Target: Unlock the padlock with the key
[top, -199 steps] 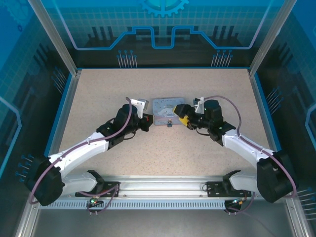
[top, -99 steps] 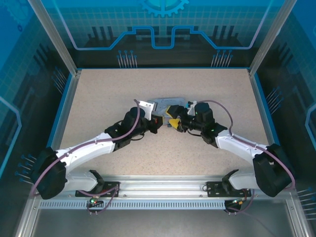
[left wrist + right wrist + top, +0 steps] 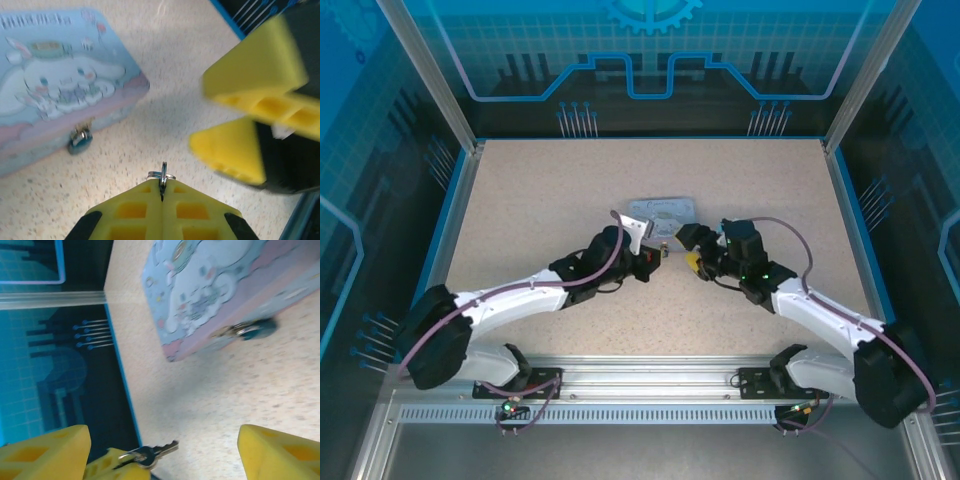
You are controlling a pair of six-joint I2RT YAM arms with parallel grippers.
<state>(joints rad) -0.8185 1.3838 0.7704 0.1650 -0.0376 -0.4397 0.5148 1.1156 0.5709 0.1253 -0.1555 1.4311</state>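
Note:
The key (image 3: 163,176) should be released on bare tabletop next, so my left gripper needs to move back and down. That clear spot is below the gripper and back toward my base.
My left gripper (image 3: 162,187) is shut on the key (image 3: 163,176), whose ring pokes out above the yellow fingertips. In the right wrist view the key (image 3: 159,452) sticks out level from those fingertips (image 3: 116,469), blade pointing right. My right gripper (image 3: 160,442) is open, its yellow fingers (image 3: 250,85) just right of the key and apart from it. The small dark padlock (image 3: 80,140) hangs on the clasp at the front of the pale blue tin box (image 3: 55,85), left of and beyond the key. From above, both grippers (image 3: 655,258) (image 3: 692,252) meet just in front of the box (image 3: 662,208).
The speckled table (image 3: 520,200) lies open on both sides of the box. A blue rim (image 3: 122,385) and dark enclosure walls (image 3: 380,200) bound it. The arms' bases sit on the rail (image 3: 650,380) at the near edge.
My left gripper has moved right and slightly nearer with the key. My right gripper has drawn back from the box front to the right of the key.

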